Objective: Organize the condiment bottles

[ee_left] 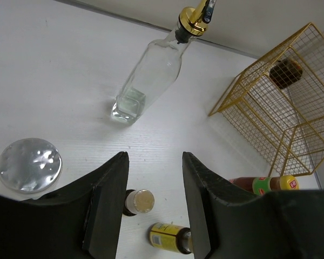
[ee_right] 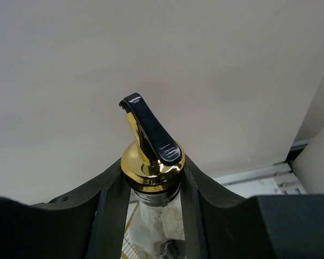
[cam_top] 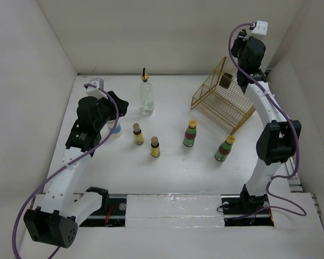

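The right gripper brings the tall clear glass bottle down into the far part of the gold wire basket (cam_top: 227, 86) next, since it still hangs high there.
My right gripper (ee_right: 151, 189) is shut on the neck of a tall clear glass bottle, just under its gold pourer (ee_right: 150, 162), held high over the gold wire basket (cam_top: 222, 101). In the top view that gripper (cam_top: 244, 53) hides most of this bottle. The second tall glass bottle (cam_top: 146, 96) stands at the back centre. My left gripper (ee_left: 154, 162) is open and empty above two small yellow brown-capped bottles (ee_left: 139, 200) (ee_left: 169, 236). They stand at centre left (cam_top: 138, 135) (cam_top: 155, 147). Two green-red-labelled bottles (cam_top: 190, 134) (cam_top: 224, 149) stand to the right. The white blue-banded bottle (cam_top: 116, 129) is partly under my left gripper (cam_top: 120, 107).
The wire basket stands upright, turned at an angle, at the back right, next to the right wall, and also shows in the left wrist view (ee_left: 281, 113). A round silver cap top (ee_left: 29, 164) sits left of my left fingers. White walls enclose the table on three sides.
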You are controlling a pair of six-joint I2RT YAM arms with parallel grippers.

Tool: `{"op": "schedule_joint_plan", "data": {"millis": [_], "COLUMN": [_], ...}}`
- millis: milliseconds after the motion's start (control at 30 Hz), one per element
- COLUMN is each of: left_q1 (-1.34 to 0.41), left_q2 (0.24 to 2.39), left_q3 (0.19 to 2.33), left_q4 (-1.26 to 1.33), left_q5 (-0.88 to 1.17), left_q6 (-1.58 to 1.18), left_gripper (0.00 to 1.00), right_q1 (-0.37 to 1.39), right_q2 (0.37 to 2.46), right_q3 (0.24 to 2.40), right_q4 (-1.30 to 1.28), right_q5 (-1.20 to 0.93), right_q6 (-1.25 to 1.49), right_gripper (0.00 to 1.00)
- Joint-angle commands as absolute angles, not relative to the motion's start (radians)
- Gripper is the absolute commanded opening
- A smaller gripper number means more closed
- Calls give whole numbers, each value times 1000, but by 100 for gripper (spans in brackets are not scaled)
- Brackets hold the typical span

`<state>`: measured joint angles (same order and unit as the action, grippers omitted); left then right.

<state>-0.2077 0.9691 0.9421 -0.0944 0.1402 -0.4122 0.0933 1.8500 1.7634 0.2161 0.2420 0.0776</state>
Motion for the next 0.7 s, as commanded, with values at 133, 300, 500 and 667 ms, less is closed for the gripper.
{"op": "schedule_joint_plan", "data": {"millis": [133,300,500,667], "left_q1": [-210,-210,-210,-210], "left_q2": [965,965,965,965], "left_q3": [937,937,937,937], "left_q4": [-48,-48,-48,-48], "left_q5": [167,176,176,186], "left_q6": [-410,-410,-410,-410], "left_gripper": [40,40,40,40], "right_q1": [130,130,130,130], "right_q2": [1796,1807,1827,1836], "right_q3": [1704,1654,1612,1589], "right_q4": [428,437,446,446], "right_q5": [313,348,367,367], "right_q6": [74,83,126,147], "right_gripper": [13,13,16,24]}}
